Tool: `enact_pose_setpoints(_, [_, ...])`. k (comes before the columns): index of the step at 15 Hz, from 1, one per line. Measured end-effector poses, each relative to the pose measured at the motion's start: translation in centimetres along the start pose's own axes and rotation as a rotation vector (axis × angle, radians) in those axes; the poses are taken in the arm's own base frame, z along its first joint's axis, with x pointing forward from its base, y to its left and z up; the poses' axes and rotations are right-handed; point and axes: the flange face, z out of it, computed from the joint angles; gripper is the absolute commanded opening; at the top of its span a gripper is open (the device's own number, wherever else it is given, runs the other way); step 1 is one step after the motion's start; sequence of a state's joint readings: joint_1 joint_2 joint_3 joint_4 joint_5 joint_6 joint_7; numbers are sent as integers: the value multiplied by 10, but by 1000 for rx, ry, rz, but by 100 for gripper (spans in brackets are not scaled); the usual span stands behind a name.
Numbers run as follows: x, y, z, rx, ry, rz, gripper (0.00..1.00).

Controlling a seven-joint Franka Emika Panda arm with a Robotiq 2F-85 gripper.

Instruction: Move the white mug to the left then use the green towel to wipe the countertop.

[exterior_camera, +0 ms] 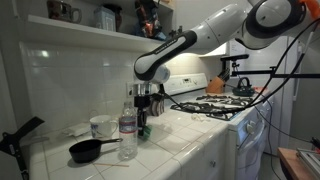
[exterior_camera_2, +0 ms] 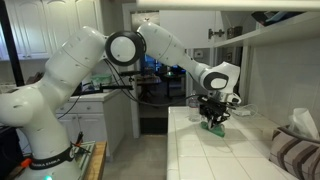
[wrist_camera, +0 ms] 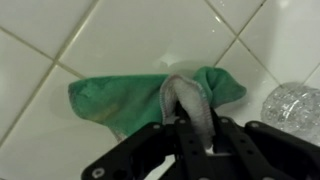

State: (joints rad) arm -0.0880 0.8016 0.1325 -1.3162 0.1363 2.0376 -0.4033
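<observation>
Empty tiles lie between the towel (exterior_camera: 143, 131) and the stove, so my gripper will next pull the towel's pale fold back along the counter toward the stove and then let go of it.
The green towel (wrist_camera: 110, 95) lies crumpled on the white tiled countertop (wrist_camera: 120, 35). My gripper (wrist_camera: 196, 128) is right above it, shut on a raised pale fold of the towel. In both exterior views the gripper (exterior_camera: 143, 108) (exterior_camera_2: 213, 112) points straight down at the towel (exterior_camera: 143, 131) (exterior_camera_2: 215, 128). The white mug (exterior_camera: 101, 127) stands on the counter near the wall, apart from the gripper.
A clear plastic bottle (exterior_camera: 127, 136) (wrist_camera: 292, 105) stands close beside the towel. A black pan (exterior_camera: 90, 150) lies in front of the mug. A gas stove (exterior_camera: 220, 103) adjoins the counter. A striped tissue box stands at the counter's near end.
</observation>
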Motion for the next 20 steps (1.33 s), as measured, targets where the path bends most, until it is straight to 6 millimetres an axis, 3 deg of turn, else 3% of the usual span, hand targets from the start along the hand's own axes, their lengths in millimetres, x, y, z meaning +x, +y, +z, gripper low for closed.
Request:
enact_pose_setpoints(3, [-9, 25, -8, -55, 9, 134, 5])
enact_pose_setpoints(8, [-55, 90, -24, -116, 20, 365, 5])
enact_pose_setpoints(16, [-127, 117, -32, -222, 7, 668, 5])
enact_pose_setpoints(17, [-133, 117, -32, -243, 24, 711, 34])
enact_pose_setpoints(20, [-152, 112, -29, -310, 70, 835, 58])
